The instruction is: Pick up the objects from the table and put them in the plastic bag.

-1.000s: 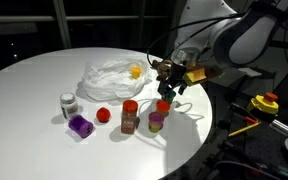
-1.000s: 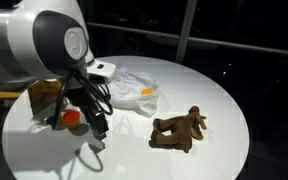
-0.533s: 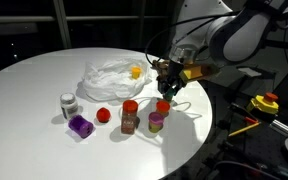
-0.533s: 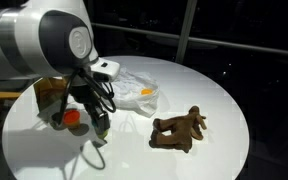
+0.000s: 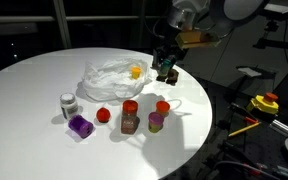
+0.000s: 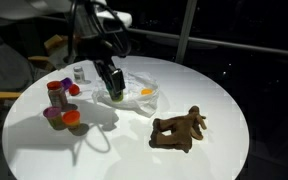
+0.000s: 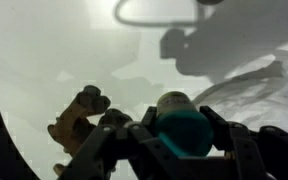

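My gripper moves over the plastic bag point(image 5: 112, 78) point(image 7: 259, 96) and down beside the yellow item next, since that bag lies below, to its right in the wrist view.
My gripper point(image 7: 184, 140) is shut on a small green jar point(image 7: 184, 128) and holds it in the air. In both exterior views the gripper point(image 5: 166, 70) point(image 6: 114, 90) hangs above the table at the edge of the plastic bag point(image 5: 112, 78) point(image 6: 136, 88), which has a yellow item point(image 5: 136, 71) in it. On the table stand a red-lidded jar point(image 5: 130, 115), an orange cup point(image 5: 163, 106), a purple-and-green cup point(image 5: 156, 121), a red ball point(image 5: 103, 115), a purple canister on its side point(image 5: 80, 126) and a clear white-lidded jar point(image 5: 68, 103). The brown toy animal point(image 6: 179, 130) point(image 7: 79, 120) lies apart.
The round white table point(image 5: 34, 80) ends close to the cups on the near side. A yellow and red device point(image 5: 266, 103) sits off the table beside it. Dark windows stand behind.
The gripper has shut on the green jar beside the orange cup, lifted it off the table and carried it up toward the bag.
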### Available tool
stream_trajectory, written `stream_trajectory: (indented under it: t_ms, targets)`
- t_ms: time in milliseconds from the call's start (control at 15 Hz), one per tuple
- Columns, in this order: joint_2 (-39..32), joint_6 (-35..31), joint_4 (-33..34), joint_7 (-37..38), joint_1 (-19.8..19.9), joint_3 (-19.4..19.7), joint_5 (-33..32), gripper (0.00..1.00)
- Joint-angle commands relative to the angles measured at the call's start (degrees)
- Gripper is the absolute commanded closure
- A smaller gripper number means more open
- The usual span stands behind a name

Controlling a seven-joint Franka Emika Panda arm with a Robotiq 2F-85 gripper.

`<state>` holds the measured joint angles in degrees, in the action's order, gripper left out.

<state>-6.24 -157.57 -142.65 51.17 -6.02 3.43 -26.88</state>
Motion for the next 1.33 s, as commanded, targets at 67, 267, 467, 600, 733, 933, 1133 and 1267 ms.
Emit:
stream_trajectory:
  t_ms: [67,267,467,600,733,933,1133,1267]
  targets:
    - [-3.63,7.51,12.71,-4.09,-0.42,-2.31,3.81,0.76]
    - [-10.05,9.85,19.8,-7.87,-0.47,-3.49,9.64,0.76]
    - [-17.03,12.06,25.13,-11.82,-0.85,-3.71,15.01,0.76]
    - [-20.6,13.69,27.38,-14.05,-1.13,-3.43,17.67,0.76]
    - [-23.44,14.16,29.06,-15.31,-1.38,-2.91,19.67,0.76]
    - [-27.36,9.56,31.02,-13.16,-2.92,-1.49,20.85,0.76]
    - [-28.39,5.96,31.39,-13.5,-3.43,-1.21,23.01,0.76]
    - [-28.73,3.07,31.31,-13.1,-4.3,-0.47,23.97,0.76]
